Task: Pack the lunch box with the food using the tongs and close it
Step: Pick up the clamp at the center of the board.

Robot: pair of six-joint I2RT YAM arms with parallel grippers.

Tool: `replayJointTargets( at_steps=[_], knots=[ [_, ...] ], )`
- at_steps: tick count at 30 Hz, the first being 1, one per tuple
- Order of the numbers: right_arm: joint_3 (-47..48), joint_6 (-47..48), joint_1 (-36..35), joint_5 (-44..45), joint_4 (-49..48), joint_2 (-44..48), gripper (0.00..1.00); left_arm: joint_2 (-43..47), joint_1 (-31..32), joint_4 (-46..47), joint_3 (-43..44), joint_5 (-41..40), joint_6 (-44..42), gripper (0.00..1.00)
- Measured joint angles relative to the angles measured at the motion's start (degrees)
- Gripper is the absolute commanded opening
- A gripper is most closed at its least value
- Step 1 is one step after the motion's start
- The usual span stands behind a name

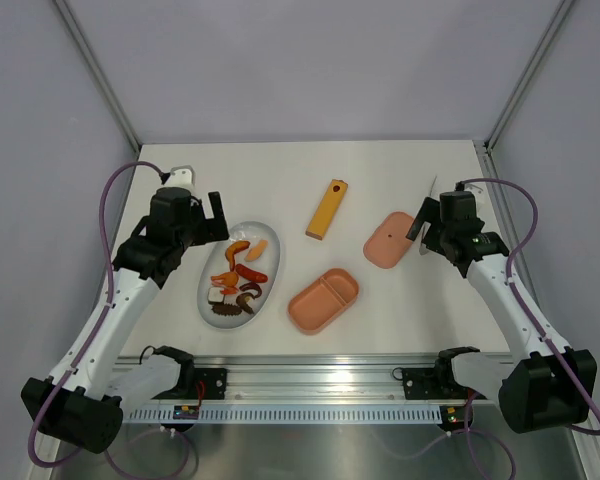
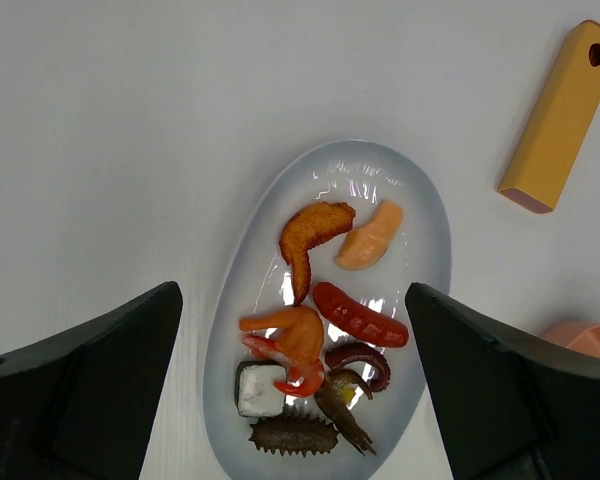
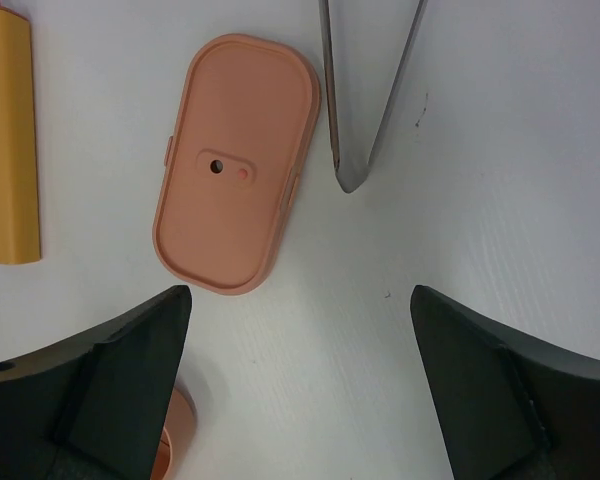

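My right gripper lowers outward past the bend of the tongs' arms next, as they lie below and outward of it. It then closes around both, since they spread apart.
The food lies on a white oval plate [image 1: 273,292] [image 2: 430,235]: orange shrimp [image 2: 302,340], a red sausage [image 2: 360,315], a dark-and-white cube [image 2: 260,392], brown curls [image 2: 360,358]. My left gripper [image 1: 208,213] [image 2: 292,292] hangs open above the plate, holding nothing. The pink lunch box [image 1: 323,299] sits empty in the table's middle, its edge [image 3: 175,440] showing in the right wrist view. Its lid [image 1: 389,239] [image 3: 235,165] lies apart to the right. The tongs [image 1: 433,186] [image 3: 346,178] rest just beyond the lid. My right gripper [image 1: 423,232] [image 3: 300,295] is open over bare table near them.
A yellow-orange flat bar with a hole [image 1: 327,208] [image 2: 560,120] [image 3: 5,140] lies between the plate and the lid. The table's back edge meets grey walls, and a metal rail runs along the near edge.
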State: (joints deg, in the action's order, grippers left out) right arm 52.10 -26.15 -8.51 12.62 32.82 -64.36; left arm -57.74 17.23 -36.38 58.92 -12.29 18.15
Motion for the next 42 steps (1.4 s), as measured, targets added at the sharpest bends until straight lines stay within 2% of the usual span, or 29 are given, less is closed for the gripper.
replayJointTargets(
  at_steps=[14, 18, 26, 34, 42],
  knots=[
    [-0.02, -1.31, 0.04, 2.73, -0.28, -1.22, 0.99, 0.0, 0.0, 0.04, -0.2, 3.37, -0.15, 0.99],
    [3.45, -0.96, 2.6, 0.85, 0.09, -9.09, 0.99, -0.24, 0.0, 0.0, -0.2, 3.39, -0.11, 0.99],
    [17.35, 1.07, 6.29, -1.66, 1.64, -29.07, 0.99, -2.1, 0.0, -0.76, -0.15, 3.28, -0.11, 0.99],
    [24.79, 2.58, 10.71, -3.32, 2.27, -40.3, 0.99, -2.14, 0.0, -1.53, -0.11, 2.84, -0.09, 0.99],
    [29.53, 3.76, 12.87, -5.09, 2.27, -47.67, 1.0, -2.14, 0.0, -3.13, -0.09, 1.86, 0.46, 0.99]
  ],
)
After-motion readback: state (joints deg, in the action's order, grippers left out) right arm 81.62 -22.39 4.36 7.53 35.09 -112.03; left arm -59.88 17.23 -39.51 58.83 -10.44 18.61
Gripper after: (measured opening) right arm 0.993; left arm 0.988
